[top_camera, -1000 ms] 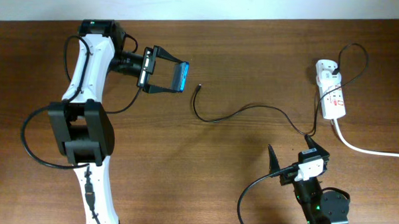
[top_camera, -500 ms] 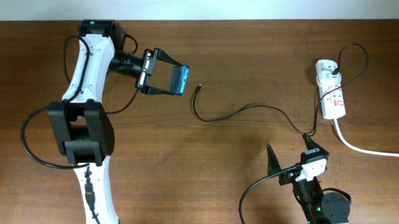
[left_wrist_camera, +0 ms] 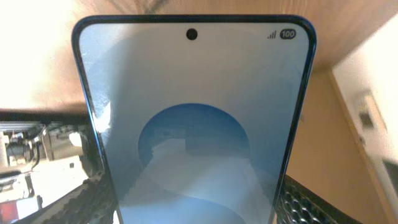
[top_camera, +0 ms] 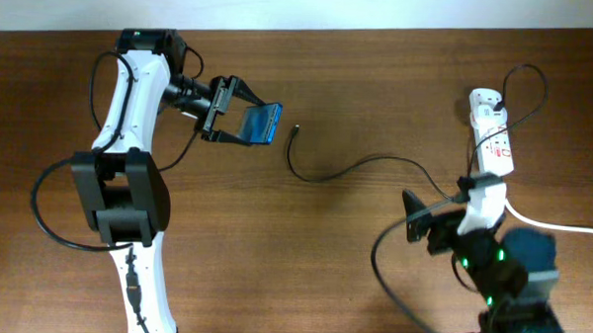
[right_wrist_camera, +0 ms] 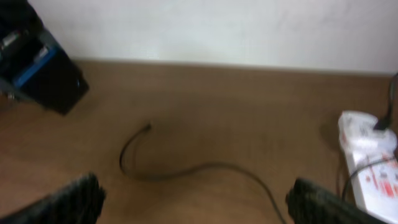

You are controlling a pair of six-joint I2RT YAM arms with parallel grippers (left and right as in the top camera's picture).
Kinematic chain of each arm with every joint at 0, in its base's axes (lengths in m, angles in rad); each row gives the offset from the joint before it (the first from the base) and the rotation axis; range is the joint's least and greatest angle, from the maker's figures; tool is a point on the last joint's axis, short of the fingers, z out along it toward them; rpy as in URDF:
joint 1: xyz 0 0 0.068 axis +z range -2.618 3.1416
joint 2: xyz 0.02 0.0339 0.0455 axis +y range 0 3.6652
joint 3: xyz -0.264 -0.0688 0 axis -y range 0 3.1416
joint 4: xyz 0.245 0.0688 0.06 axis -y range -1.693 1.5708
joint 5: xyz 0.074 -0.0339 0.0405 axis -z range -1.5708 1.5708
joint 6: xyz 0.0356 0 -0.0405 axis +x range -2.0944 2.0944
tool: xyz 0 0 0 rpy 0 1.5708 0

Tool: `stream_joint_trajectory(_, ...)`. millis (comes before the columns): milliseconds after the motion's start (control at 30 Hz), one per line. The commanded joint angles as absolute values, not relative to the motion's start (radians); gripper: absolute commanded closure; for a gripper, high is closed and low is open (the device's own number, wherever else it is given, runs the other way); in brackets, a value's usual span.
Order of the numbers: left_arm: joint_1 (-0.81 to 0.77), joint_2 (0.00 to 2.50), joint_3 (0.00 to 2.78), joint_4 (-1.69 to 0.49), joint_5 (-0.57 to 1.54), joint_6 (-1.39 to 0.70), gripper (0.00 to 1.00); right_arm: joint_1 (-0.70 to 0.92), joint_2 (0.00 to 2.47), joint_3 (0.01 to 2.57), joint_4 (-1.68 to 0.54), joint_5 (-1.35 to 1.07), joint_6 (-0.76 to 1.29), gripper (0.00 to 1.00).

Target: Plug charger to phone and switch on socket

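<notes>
My right gripper will turn and reach outward next, to the left in the overhead view, onto the phone's loose end (top_camera: pixel 269 124) (right_wrist_camera: pixel 63 85), because that end sticks out of my left gripper.
My left gripper (top_camera: pixel 247 123) is shut on the phone (top_camera: pixel 263 125) and holds it above the table at the upper left, blue screen tilted. The screen fills the left wrist view (left_wrist_camera: pixel 193 124). The charger (top_camera: pixel 361 167) is a thin black cable lying across the table middle, its connector tip (top_camera: pixel 295 130) just right of the phone and apart from it. It runs to the socket (top_camera: pixel 491 133), a white power strip at the right. My right gripper (top_camera: pixel 435 219) is open and empty, raised near the front right. In the right wrist view the cable (right_wrist_camera: pixel 186 171) and the socket (right_wrist_camera: pixel 373 162) show ahead.
A thick white cord (top_camera: pixel 552 223) leaves the socket toward the right edge. A white wall runs along the far table edge (right_wrist_camera: pixel 205 62).
The left gripper has tilted the phone and drawn it slightly left. The right arm has risen and moved up and right, toward the socket.
</notes>
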State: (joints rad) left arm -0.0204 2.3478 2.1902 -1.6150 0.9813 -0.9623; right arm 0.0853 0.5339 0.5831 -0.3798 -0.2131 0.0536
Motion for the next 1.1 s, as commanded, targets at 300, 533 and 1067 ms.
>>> stream_joint_trajectory(300, -0.142, 2.341, 2.284, -1.501, 0.578, -1.098, 1.00, 0.091, 1.118, 1.048, -0.558, -0.570, 0.176, 0.02)
stream_joint_trajectory(533, -0.238, 2.340, 2.430, -1.555, 0.403, -1.274, 1.00, 0.112, 1.297, 1.048, -0.431, -0.591, 0.478, 0.17)
stream_joint_trajectory(1067, -0.337, 2.340, 2.430, -1.556, 0.429, -1.388, 1.00, 0.362, 1.596, 1.048, -0.062, -0.495, 0.765, 0.35)
